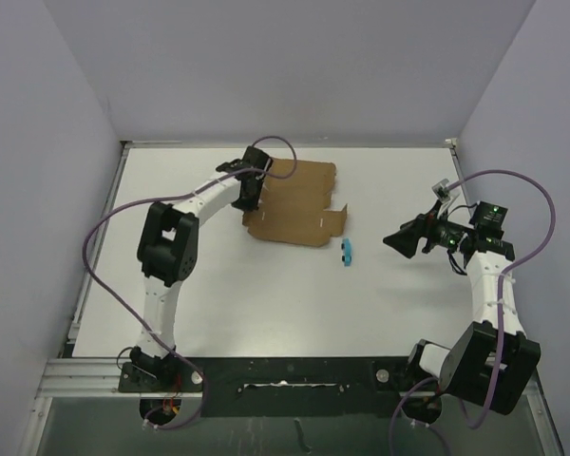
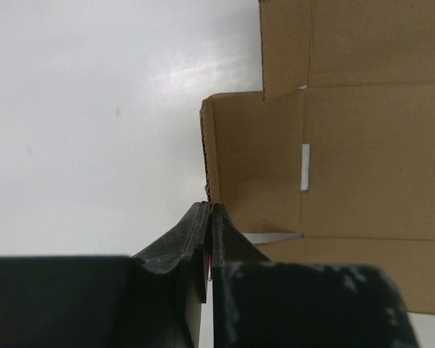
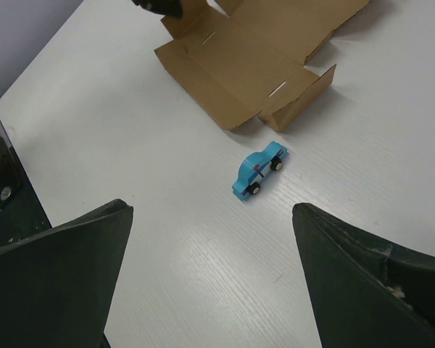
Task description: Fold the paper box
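Note:
The box's flap by the car (image 3: 300, 100) stands up below my right gripper and to its left in the top view. I will go down that way next and pinch the flap's edge.
The paper box (image 1: 299, 204) is a brown cardboard die-cut piece lying mostly flat at the back middle of the table, with some flaps raised. My left gripper (image 1: 247, 195) is at its left edge. In the left wrist view the jaws (image 2: 209, 208) are shut on the corrugated edge of a raised flap of the box (image 2: 348, 159). My right gripper (image 1: 391, 239) is open and empty, hovering right of the box. In the right wrist view (image 3: 210, 210) it looks toward the box (image 3: 254, 58).
A small blue toy car (image 1: 347, 252) stands on the white table just below the box's right corner, between the box and my right gripper; it also shows in the right wrist view (image 3: 259, 170). Grey walls enclose the table at the back and sides.

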Robot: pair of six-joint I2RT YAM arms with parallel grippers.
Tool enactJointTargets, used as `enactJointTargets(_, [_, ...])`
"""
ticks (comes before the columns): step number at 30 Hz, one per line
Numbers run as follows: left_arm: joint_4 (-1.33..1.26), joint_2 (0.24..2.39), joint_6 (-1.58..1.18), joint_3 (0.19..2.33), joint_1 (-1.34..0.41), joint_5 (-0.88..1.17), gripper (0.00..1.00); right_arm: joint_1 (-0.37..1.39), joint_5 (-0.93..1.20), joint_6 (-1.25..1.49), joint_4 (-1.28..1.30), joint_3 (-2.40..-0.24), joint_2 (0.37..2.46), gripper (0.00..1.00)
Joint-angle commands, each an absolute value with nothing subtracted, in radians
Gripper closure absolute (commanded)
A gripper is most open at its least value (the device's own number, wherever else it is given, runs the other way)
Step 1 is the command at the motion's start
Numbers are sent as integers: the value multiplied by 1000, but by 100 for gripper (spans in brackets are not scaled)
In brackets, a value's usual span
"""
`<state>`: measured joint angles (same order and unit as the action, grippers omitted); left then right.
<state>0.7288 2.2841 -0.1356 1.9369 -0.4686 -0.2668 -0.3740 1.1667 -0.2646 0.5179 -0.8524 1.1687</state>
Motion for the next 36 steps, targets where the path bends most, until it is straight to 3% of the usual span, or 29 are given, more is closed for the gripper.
enactJointTargets(1, [557, 1919, -281, 1638, -464, -269, 100, -367, 1256, -221, 452, -848, 1162, 1])
enactJointTargets(8, [462, 1533, -574, 1148, -472, -276, 100, -301, 1274, -209, 404, -801, 1166, 1])
enactJointTargets(16, [469, 1232, -898, 810, -569, -275, 100, -150, 1146, -247, 445, -808, 1165, 1])
enactJointTargets(26, [562, 1109, -1092, 707, -721, -337, 100, 30, 849, -384, 558, -884, 1263, 2])
enactJointTargets(36, [582, 1116, -1168, 718, -831, -398, 100, 88, 714, -379, 541, -887, 1325, 9])
